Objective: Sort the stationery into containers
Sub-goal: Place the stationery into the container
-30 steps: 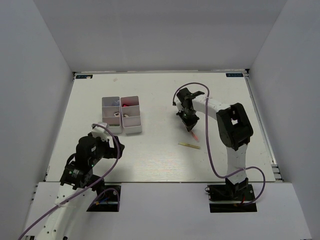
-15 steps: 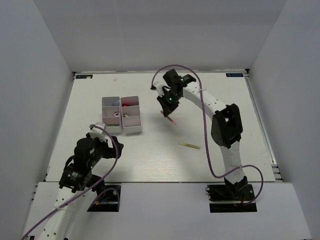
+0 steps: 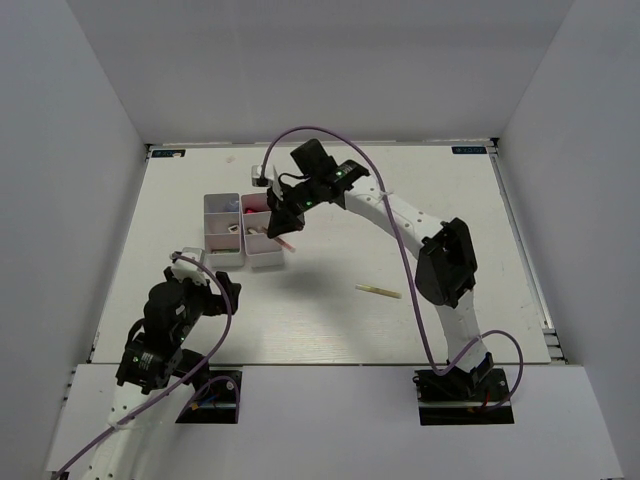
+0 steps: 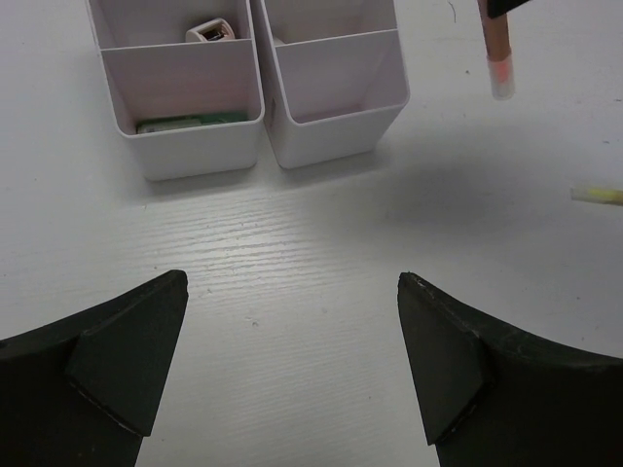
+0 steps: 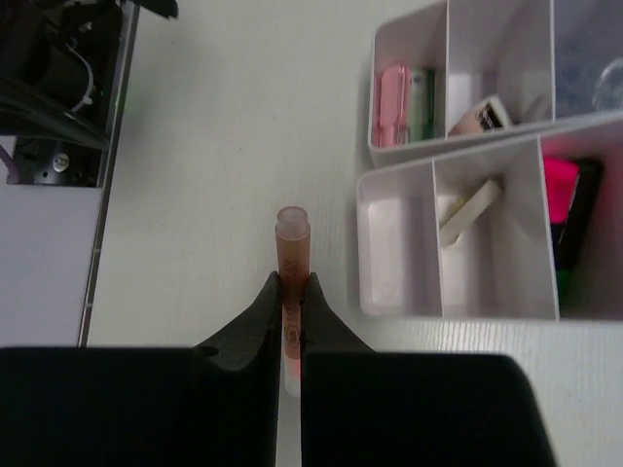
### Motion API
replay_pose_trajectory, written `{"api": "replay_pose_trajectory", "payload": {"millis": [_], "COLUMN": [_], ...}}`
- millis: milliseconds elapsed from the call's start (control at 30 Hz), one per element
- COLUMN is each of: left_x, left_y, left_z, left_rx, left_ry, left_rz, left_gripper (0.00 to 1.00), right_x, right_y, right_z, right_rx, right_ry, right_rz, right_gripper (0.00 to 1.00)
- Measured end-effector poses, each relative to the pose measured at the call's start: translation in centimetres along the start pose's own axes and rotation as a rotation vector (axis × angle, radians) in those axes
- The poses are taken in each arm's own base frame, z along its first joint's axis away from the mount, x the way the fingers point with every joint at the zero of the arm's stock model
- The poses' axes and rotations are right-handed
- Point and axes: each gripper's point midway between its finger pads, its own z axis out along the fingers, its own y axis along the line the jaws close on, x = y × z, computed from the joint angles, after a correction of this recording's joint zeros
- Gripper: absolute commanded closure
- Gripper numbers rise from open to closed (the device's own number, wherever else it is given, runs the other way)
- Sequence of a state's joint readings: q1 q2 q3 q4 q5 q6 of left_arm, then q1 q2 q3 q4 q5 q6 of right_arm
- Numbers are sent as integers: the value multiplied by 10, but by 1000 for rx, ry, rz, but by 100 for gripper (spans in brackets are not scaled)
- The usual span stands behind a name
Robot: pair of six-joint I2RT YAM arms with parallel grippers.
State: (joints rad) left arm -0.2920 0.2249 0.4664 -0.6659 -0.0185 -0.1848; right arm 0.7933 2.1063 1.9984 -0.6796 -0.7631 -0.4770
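I will next move my right gripper to the left in the top view, over the near section of the white containers beside the yellowish eraser [image 5: 469, 209], because that section is empty. Then I will go down.
My right gripper [image 3: 283, 228] is shut on a thin pink pencil-like tube [image 5: 292, 255], held in the air just right of the white containers [image 3: 243, 229]. The tube also hangs in the left wrist view [image 4: 497, 49] and the containers stand there [image 4: 253, 88]. The compartments hold pink and green pieces [image 5: 404, 102], a yellowish eraser [image 5: 469, 209], a pink-capped black highlighter [image 5: 567, 209] and a small clip [image 4: 210, 30]. A pale yellow piece [image 3: 378, 291] lies on the table to the right. My left gripper [image 4: 292, 360] is open and empty, low over the table in front of the containers.
White walls enclose the table [image 3: 320, 320] on three sides. The right arm [image 3: 400, 215] stretches across the middle toward the containers. Its purple cable [image 3: 330, 135] arcs above it.
My right gripper has carried the pink tube leftward from the table's middle to beside the containers. My left arm has drawn back slightly toward its base.
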Motion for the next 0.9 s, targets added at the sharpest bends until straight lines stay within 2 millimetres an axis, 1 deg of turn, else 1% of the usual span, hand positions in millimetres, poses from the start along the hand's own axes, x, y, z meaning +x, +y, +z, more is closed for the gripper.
{"api": "replay_pose_trajectory", "payload": {"millis": [167,267,367,500,667,833,867,900], "left_x": [0,0,0,0,-2,-3,-3,-3], "left_y": [1,1,1,1,1,1,1,1], "left_z": [0,0,0,0,-1,-2,-2,-2], "left_rx": [-8,-8,-8,-8,-6,-4,-4,-4], "left_ry": [-1,-1,-2,-2,-13,-22,-22,-22], "left_rz": [0,0,1,1,0,1,1,1], "left_gripper": [1,1,1,1,1,1,1,1], "right_x": [-29,-38,-45,-40,-20,-8,-7,-6], "right_y": [1,0,-6,-19,-34,-43,-45,-47], "right_z": [8,14,22,38,56,61,62,62], "right_rx": [-52,-71,-78,-79,-74,-44,-37,-28], "right_ry": [-114,-161,-203,-229,-213,-187,-184,-180], "right_rz": [-106,-149,-184,-203,-203,-236,-245,-253], "right_gripper": [100,100,100,100,100,100,93,83]}}
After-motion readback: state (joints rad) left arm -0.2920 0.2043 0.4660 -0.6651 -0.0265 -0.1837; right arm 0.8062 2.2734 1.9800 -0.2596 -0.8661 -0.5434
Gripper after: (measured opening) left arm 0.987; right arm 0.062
